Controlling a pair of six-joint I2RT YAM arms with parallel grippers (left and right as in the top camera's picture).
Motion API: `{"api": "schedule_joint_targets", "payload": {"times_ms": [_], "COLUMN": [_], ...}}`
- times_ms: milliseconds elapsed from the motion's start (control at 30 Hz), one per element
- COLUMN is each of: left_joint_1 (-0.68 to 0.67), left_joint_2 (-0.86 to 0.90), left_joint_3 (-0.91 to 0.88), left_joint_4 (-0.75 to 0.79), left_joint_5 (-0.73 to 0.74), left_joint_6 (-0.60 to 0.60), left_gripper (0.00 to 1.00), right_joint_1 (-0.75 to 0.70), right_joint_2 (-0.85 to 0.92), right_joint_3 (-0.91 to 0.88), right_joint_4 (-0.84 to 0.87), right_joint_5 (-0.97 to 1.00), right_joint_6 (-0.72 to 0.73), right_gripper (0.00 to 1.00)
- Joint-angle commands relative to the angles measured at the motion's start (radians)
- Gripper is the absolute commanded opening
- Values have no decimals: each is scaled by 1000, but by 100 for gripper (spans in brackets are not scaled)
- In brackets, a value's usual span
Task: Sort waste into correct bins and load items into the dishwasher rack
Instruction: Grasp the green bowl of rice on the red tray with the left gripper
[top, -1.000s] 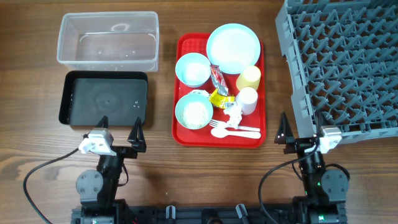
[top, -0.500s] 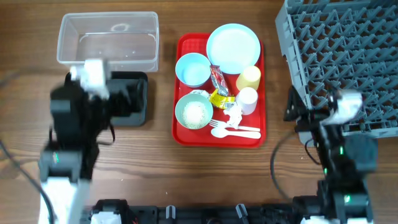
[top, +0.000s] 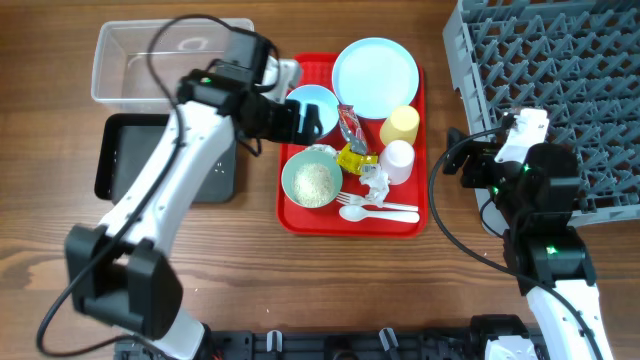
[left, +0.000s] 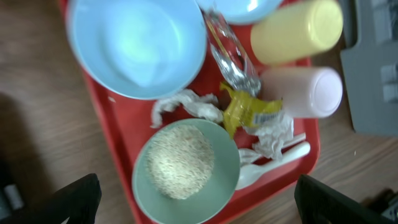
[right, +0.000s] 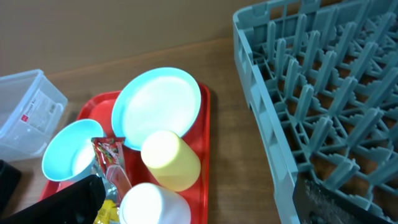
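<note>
I need to lower my left gripper next and move it to the right in the overhead view onto the rice bowl's rim (top: 339, 187) (left: 237, 170) beside the fork, because the grains leave it bare.
On the red tray (top: 296, 218) sit a pale blue plate (top: 375, 75), an empty blue bowl (top: 318, 104), a bowl of rice grains (top: 313, 181), a yellow cup (top: 401, 125), a white cup (top: 398, 160), red (top: 347, 124) and yellow (top: 354, 156) wrappers, tissue (top: 375, 183), and a fork and spoon (top: 378, 209). My left gripper (top: 290, 118) hovers open over the two bowls; in the left wrist view its fingers (left: 202, 199) straddle the rice bowl (left: 185, 163). My right gripper (top: 463, 166) is open and empty between the tray and the grey rack (top: 560, 90).
The clear tub (top: 175, 65) and the black tray (top: 125, 155) lie left of the red tray, with my left arm crossing above the black tray. The right wrist view shows the plate (right: 158, 106), yellow cup (right: 171, 158) and rack edge (right: 261, 93).
Both arms have moved away from the table's front edge. The left arm swung up and right over the red tray. The right arm rose toward the gap beside the rack.
</note>
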Motion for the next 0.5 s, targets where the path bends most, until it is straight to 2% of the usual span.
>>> {"api": "schedule_joint_targets", "payload": {"times_ms": [0,100,233,300,333,400,467], "left_joint_1": [-108,-210,-303,-339,-345,-343,-330], "left_joint_2": [63,95,159,212,230,284,311], "left_joint_3": [18,15,14,14,14,14,14], "left_joint_4": [-24,-38,-11,-4,0,27,40], "left_joint_5": [-32,-164,-200,-247,-259,-314,-333], "left_joint_6": [27,27,26,22,22,-51,-84], "left_gripper": [100,98,80,67,63,46,42], "right_joint_1": [-4,-4,-4,-4,-4,-4,-4], "right_joint_2": [2,1,1,1,1,1,1], "right_joint_3": [28,28,28,28,28,28,28], "right_joint_4": [-23,-21,-26,-34,-39,-51,-66], "right_joint_5": [79,77,76,69,69,69,69], "right_joint_6": [8,10,69,87,86,84,84], "right_gripper": [100,100,100,99,95,83,79]}}
